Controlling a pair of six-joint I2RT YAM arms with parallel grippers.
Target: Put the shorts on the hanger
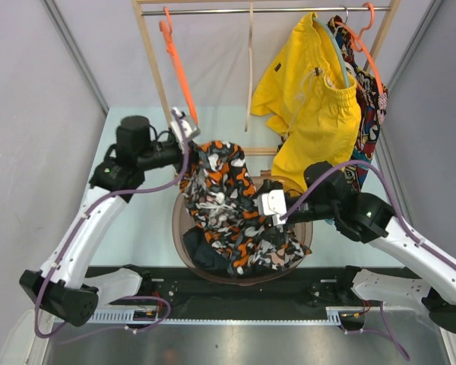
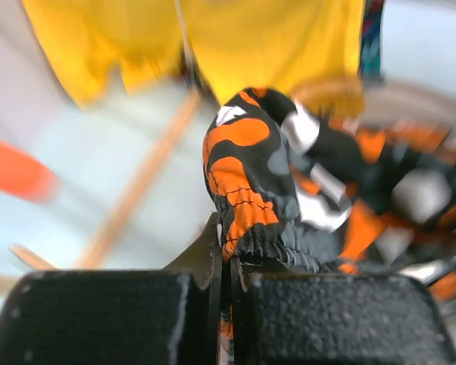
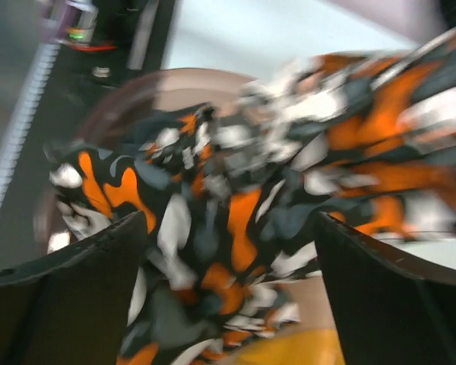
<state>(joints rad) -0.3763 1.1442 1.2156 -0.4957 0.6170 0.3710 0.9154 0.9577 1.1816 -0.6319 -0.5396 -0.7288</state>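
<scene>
The shorts' elastic waistband is raised in my left gripper, so my right gripper will move outward with open fingers and close onto it beside that gripper.
The camouflage shorts (image 1: 232, 209) in orange, black, white and grey hang from my left gripper (image 1: 188, 152) down into a round brown basket (image 1: 184, 237). My left gripper (image 2: 229, 270) is shut on the elastic waistband of the shorts (image 2: 251, 182) and holds it raised. My right gripper (image 1: 267, 204) is open beside the shorts' right side; in the right wrist view its jaws stand wide apart with the shorts (image 3: 235, 220) between them. The thin orange hanger (image 1: 178, 68) hangs from the rail at the back left, just above my left gripper.
A wooden rack with a metal rail (image 1: 251, 11) stands at the back. Yellow shorts (image 1: 315, 99) hang on it at the right, with a red-blue patterned garment (image 1: 368, 99) behind them. A dark garment (image 1: 205, 255) lies in the basket. Grey walls close both sides.
</scene>
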